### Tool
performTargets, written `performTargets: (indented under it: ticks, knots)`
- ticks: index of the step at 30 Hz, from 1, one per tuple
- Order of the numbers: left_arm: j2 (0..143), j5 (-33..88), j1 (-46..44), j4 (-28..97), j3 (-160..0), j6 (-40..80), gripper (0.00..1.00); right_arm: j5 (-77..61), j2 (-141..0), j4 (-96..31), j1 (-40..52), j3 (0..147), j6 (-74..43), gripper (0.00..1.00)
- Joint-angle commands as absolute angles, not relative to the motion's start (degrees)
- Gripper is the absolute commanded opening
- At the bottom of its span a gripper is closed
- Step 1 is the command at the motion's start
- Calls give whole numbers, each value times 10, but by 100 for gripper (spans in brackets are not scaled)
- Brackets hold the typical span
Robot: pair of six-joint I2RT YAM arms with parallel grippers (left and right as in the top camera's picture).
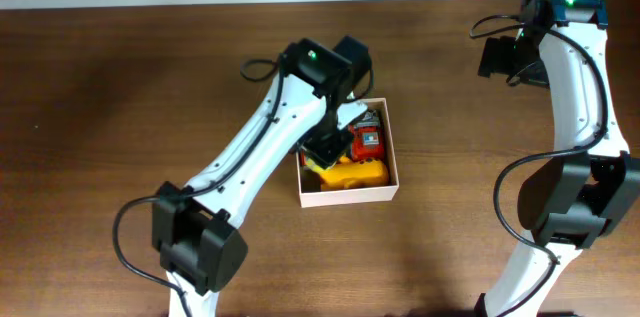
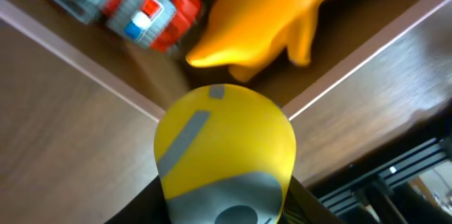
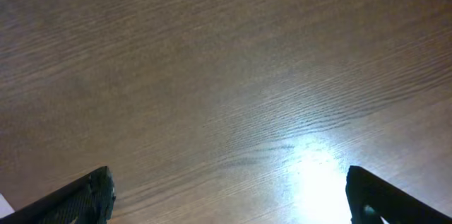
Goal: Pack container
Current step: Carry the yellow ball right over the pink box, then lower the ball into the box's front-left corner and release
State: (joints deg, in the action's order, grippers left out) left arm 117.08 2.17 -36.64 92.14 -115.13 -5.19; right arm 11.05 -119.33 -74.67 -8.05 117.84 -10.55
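Note:
Next, the left gripper lowers the yellow and grey toy [image 2: 224, 155] into the box's near corner [image 2: 191, 79] beside the orange-yellow toy and releases it, since that corner is empty.
The container [image 1: 391, 171] is a shallow white-walled box at the table's middle. It holds a red toy truck [image 1: 368, 141] and an orange-yellow toy [image 1: 358, 174]. My left gripper [image 1: 325, 152] hangs over the box's left wall, shut on a yellow and grey toy [image 2: 224, 155]. In the left wrist view that toy sits above the box's corner [image 2: 152, 111], with the red truck [image 2: 145, 10] and the orange toy [image 2: 272, 15] beyond it. My right gripper [image 3: 229, 196] is open and empty above bare wood; it shows at the far right in the overhead view [image 1: 505, 57].
The dark wooden table [image 1: 120, 107] spreads left and right of the box. A dark frame [image 2: 395, 174] shows past the table edge in the left wrist view. The right arm [image 1: 575, 157] stands along the right side.

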Motion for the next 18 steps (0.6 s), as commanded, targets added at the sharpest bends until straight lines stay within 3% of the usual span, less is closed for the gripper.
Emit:
performTargets:
  ticks: [1, 18]
  knots:
    - [1174, 27, -367, 908, -1101, -63, 33, 110, -1195, -745, -79, 1176, -107, 99]
    - [1174, 26, -367, 806, -982, -63, 33, 110, -1195, -745, -79, 1176, -107, 99]
